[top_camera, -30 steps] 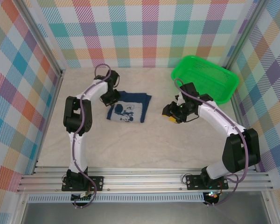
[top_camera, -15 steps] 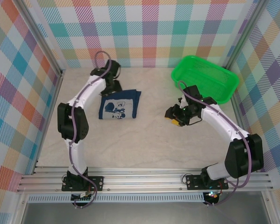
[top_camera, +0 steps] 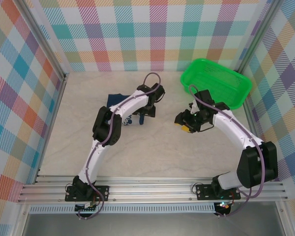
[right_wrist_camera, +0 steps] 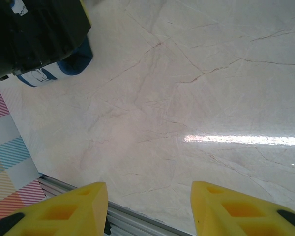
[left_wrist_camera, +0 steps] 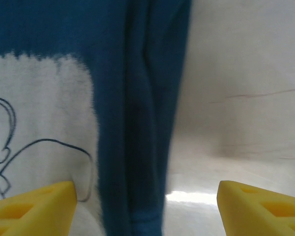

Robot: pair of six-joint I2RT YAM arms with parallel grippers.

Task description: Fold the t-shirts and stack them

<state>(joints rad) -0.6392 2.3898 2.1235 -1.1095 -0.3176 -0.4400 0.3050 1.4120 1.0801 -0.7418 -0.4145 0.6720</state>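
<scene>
My left gripper stays low and draws its open fingers together across the dark folded edge (top_camera: 141, 119) (left_wrist_camera: 132, 211) next, because the edge's layers run between the print-side fingertip and the other.
The navy t-shirt (top_camera: 132, 119) lies folded on the table left of centre, mostly hidden under my left arm. In the left wrist view its dark folded edge (left_wrist_camera: 137, 98) runs down the middle, with the white cartoon print (left_wrist_camera: 39, 108) to the left. My left gripper (left_wrist_camera: 147, 211) is open low over that right edge, one yellow fingertip (left_wrist_camera: 34, 211) over the print and the other over bare table. From above, the left gripper (top_camera: 146, 114) sits at the shirt's right side. My right gripper (top_camera: 183, 123) is open over bare table (right_wrist_camera: 187, 98), with nothing between its fingers (right_wrist_camera: 147, 211).
A green mesh basket (top_camera: 221, 73) stands at the back right, just behind the right arm. The left arm's black wrist (right_wrist_camera: 34, 34) and a bit of the shirt (right_wrist_camera: 73, 61) show at the right wrist view's top left. Metal rails run along the table's near edge.
My left arm has swung from the shirt's back-left side across to its right edge, now covering most of the shirt. The right arm has hardly moved.
</scene>
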